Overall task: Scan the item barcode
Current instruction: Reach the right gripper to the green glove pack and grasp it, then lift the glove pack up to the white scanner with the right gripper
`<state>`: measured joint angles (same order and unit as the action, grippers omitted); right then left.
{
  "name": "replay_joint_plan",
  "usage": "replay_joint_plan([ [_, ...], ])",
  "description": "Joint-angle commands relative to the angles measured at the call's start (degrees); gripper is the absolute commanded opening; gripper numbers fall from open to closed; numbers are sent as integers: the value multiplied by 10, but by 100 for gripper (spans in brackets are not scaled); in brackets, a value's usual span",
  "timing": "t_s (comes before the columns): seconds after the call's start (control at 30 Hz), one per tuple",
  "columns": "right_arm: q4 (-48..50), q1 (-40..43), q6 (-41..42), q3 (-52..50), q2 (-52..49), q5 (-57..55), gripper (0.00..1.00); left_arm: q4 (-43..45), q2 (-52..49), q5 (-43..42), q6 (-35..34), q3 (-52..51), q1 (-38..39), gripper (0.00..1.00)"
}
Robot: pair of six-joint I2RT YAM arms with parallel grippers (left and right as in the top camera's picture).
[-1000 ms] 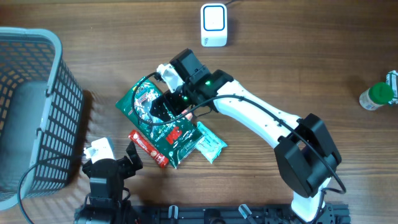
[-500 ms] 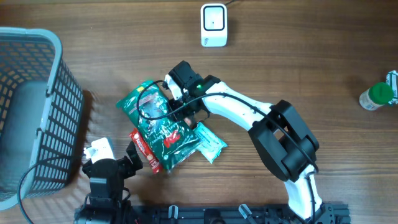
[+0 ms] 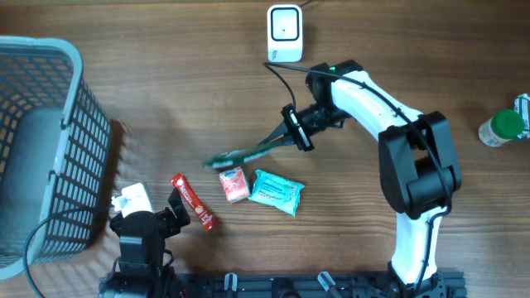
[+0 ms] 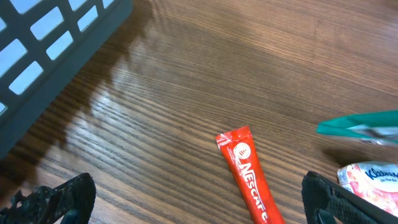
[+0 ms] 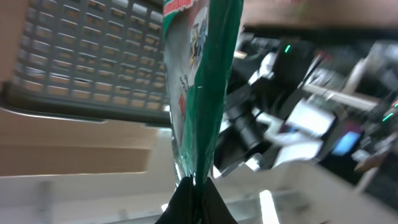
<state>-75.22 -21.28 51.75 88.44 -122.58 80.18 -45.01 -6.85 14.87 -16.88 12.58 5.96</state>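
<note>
My right gripper holds the bag [image 3: 248, 154] and will next swing to the right in the overhead view and let go of the bag on the tabletop [image 3: 474, 93] beside the green-capped bottle, where another item already lies.
The item is a green glove pack [image 3: 248, 154], hanging edge-on above the table's middle, with my right gripper [image 3: 295, 132] shut on its upper edge. In the right wrist view the green glove pack [image 5: 200, 81] rises straight out of the closed right gripper [image 5: 194, 198]. The white barcode scanner [image 3: 284, 33] stands at the back, up and slightly left of that gripper. My left gripper [image 3: 157, 217] rests low at the front left, open and holding nothing. In the left wrist view the left gripper [image 4: 199, 200] has its jaws wide apart, and the glove pack's tip [image 4: 360, 126] shows at the right.
A red Nescafe stick [image 3: 192, 201], a small pink pack [image 3: 235, 184] and a teal tissue pack [image 3: 277, 191] lie under the glove pack. A grey plastic basket [image 3: 41, 149] fills the left side. A green-capped bottle [image 3: 502, 127] stands at the right edge.
My right gripper shut on the green glove pack, lifted it off the table and swung right and back toward the scanner, uncovering the small packs. The left arm stayed still.
</note>
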Motion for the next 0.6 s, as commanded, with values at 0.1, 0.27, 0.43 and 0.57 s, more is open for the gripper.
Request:
replay_joint_plan([
  [0.1, -21, 10, 253, 6, 17, 129, 4, 2, 3, -5, -1, 0, 3, 100],
  [0.27, -35, 85, 385, 5, 17, 125, 4, 2, 3, -5, -1, 0, 3, 100],
  [0.43, -148, 128, 436, 4, 17, 17, 5, 2, 3, -5, -1, 0, 3, 100],
  [0.57, -171, 132, 393, 2, 17, -11, 6, 2, 3, -5, -1, 0, 3, 100],
])
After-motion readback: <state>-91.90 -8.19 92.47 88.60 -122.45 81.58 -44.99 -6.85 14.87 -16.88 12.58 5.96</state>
